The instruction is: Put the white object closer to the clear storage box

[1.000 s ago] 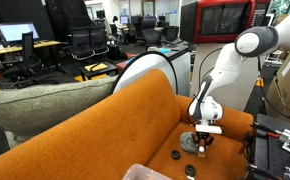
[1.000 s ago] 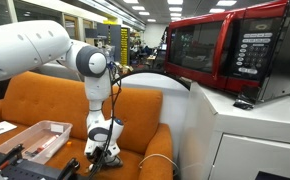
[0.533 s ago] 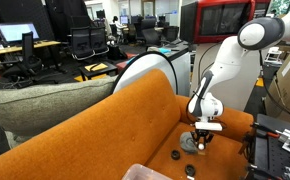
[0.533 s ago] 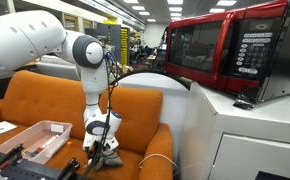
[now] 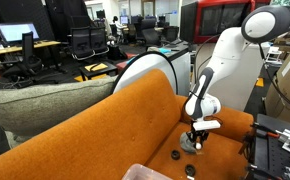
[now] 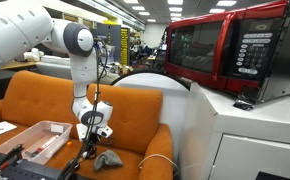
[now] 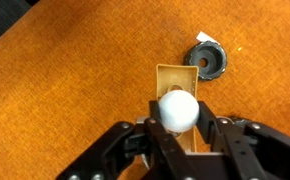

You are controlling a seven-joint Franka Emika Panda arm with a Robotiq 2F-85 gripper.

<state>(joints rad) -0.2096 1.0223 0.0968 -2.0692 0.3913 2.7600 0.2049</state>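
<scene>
A gap separates the white ball and the clear storage box, so my gripper will next lower the ball toward the box and release it on the seat by the box's side [image 5: 190, 175].
My gripper [image 7: 180, 118] is shut on a white ball [image 7: 177, 105] and holds it above the orange sofa seat [image 7: 65, 80]. In both exterior views the gripper [image 5: 197, 132] [image 6: 93, 131] hangs a little above the seat cushion; the white ball shows there between the fingers. The clear storage box [image 6: 40, 137] stands on the seat toward the camera side of the gripper, and its corner shows at the bottom edge of an exterior view [image 5: 137, 173].
A tan rectangular piece is held along with the ball [image 7: 175, 75], with a black round cap [image 7: 207, 62] on the seat below. A grey crumpled item [image 6: 107, 159] lies on the seat. Small black pieces [image 5: 175, 155] dot the cushion. A red microwave [image 6: 225, 52] stands on a white cabinet nearby.
The arm has lifted and swung the gripper away from the grey item, toward the storage box side. The gripper stays closed on the ball.
</scene>
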